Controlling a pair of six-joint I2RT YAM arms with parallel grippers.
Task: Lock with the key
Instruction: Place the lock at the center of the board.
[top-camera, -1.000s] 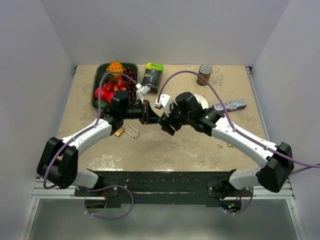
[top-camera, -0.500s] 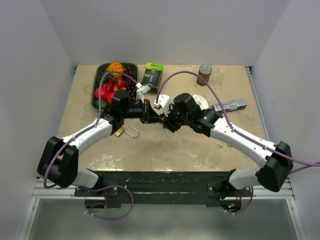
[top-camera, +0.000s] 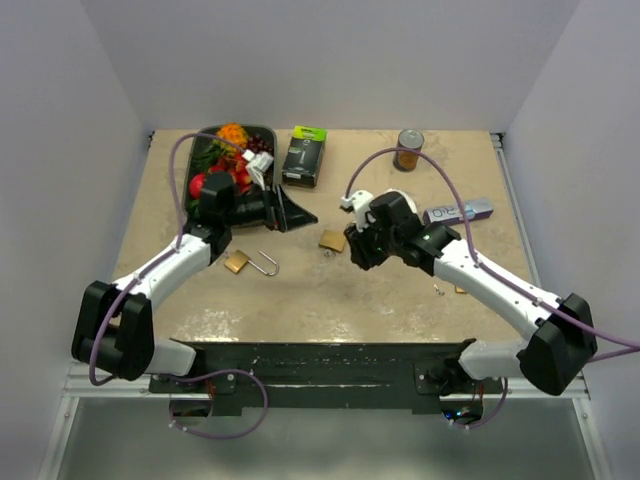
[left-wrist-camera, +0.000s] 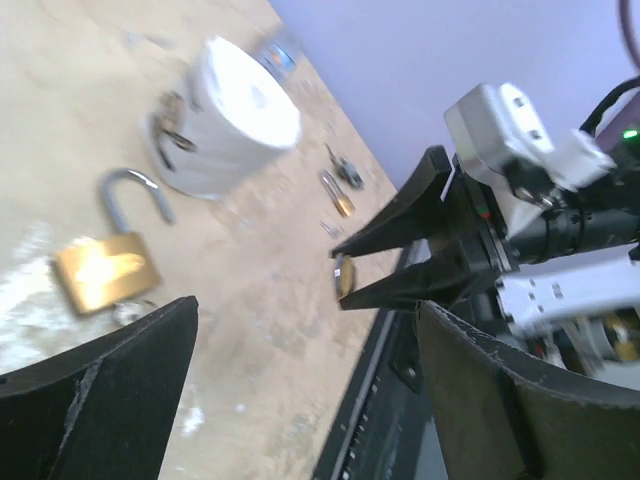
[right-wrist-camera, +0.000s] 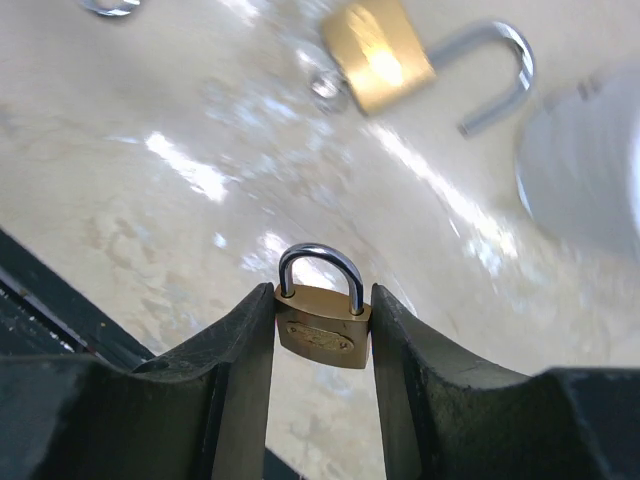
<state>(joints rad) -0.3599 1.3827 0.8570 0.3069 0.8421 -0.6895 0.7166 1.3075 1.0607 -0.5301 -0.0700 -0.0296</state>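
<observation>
My right gripper moves back and to the right in the top view next. It then lowers the padlock, its shackle already closed, beside the small keys to release it.
My right gripper (right-wrist-camera: 323, 300) is shut on a small brass padlock (right-wrist-camera: 322, 335), pinching its body from both sides, with the shackle closed and pointing away. This padlock also shows in the left wrist view (left-wrist-camera: 343, 277). My left gripper (top-camera: 295, 212) is open and holds nothing, up left of the right gripper (top-camera: 356, 250). A second brass padlock (top-camera: 333, 241) lies on the table between them with its shackle open. A small metal piece (right-wrist-camera: 325, 88) sits at its base; I cannot tell whether it is the key. Small keys (top-camera: 446, 290) lie by the right arm.
A third padlock (top-camera: 238, 262) with an open shackle lies near the left arm. A white toilet paper roll (top-camera: 405, 203) sits behind the right gripper. At the back stand a fruit tray (top-camera: 194, 170), a black box (top-camera: 303, 155), a can (top-camera: 409, 148) and a purple pack (top-camera: 458, 211).
The left gripper has opened and pulled back to the left. The right gripper has moved right and down with its padlock. An open padlock now shows on the table between them.
</observation>
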